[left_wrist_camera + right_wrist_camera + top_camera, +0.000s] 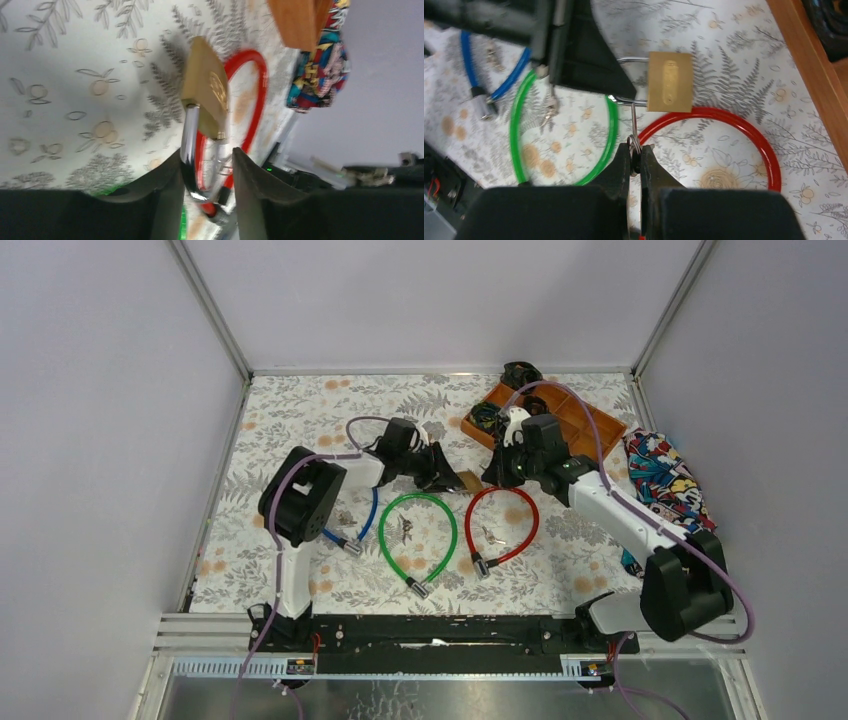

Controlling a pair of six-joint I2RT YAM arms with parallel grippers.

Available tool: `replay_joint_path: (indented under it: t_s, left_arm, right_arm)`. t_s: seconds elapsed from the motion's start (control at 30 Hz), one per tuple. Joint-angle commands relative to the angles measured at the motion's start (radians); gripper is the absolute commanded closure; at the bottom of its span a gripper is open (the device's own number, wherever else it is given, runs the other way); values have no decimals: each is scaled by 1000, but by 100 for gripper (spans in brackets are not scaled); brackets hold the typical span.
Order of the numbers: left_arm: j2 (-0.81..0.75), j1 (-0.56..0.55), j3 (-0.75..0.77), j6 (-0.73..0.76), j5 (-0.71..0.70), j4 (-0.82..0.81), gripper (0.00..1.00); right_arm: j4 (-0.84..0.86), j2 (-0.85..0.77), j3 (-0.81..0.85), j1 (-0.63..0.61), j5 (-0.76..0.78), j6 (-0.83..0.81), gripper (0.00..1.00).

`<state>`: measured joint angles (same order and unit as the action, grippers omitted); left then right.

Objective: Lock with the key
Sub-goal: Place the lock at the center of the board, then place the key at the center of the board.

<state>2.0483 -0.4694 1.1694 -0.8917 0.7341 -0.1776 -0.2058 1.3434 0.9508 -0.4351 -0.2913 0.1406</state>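
I will lower my right gripper toward the left in the top view, beside the brass padlock (469,480) (669,81), to release the key's head, as the key stands outside the padlock's body.
A brass padlock (205,90) hangs off the table, held by its silver shackle (189,142), which sits between the fingers of my left gripper (206,160). In the right wrist view the padlock (669,81) lies sideways with its shackle running left into the left gripper's black finger (584,65). My right gripper (635,149) is shut on the head and ring of a thin key (632,120). The key points up towards the lower shackle leg, beside the padlock body and not in it. In the top view both grippers (440,468) (497,472) meet at the padlock (469,480).
Red (503,525), green (418,535) and blue (365,520) cable locks lie on the floral table, with small keys (407,530) inside the green loop. A wooden tray (585,425) stands at the back right. A colourful cloth (665,480) lies at the right edge.
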Motion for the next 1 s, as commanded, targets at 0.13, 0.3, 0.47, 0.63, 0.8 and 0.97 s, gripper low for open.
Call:
replay_joint_path:
  t_s: [0.13, 0.3, 0.47, 0.63, 0.8, 0.97]
  left_arm:
    - [-80, -4, -91, 41, -165, 63, 39]
    - [-112, -2, -56, 98, -180, 137, 4]
    - [-204, -12, 34, 306, -315, 365, 1]
    - [-302, 11, 102, 436, -477, 566, 1]
    - [-398, 116, 108, 453, -521, 601, 1]
    - [-446, 185, 90, 605, -599, 576, 2]
  right_arm:
    - [66, 191, 112, 35, 87, 80, 100]
    - [91, 314, 201, 35, 94, 83, 100]
    - [103, 378, 254, 28, 25, 106, 100]
    - [270, 376, 180, -33, -38, 167, 100]
    - [279, 461, 199, -88, -30, 193, 100]
    - [231, 525, 226, -135, 18, 186, 100]
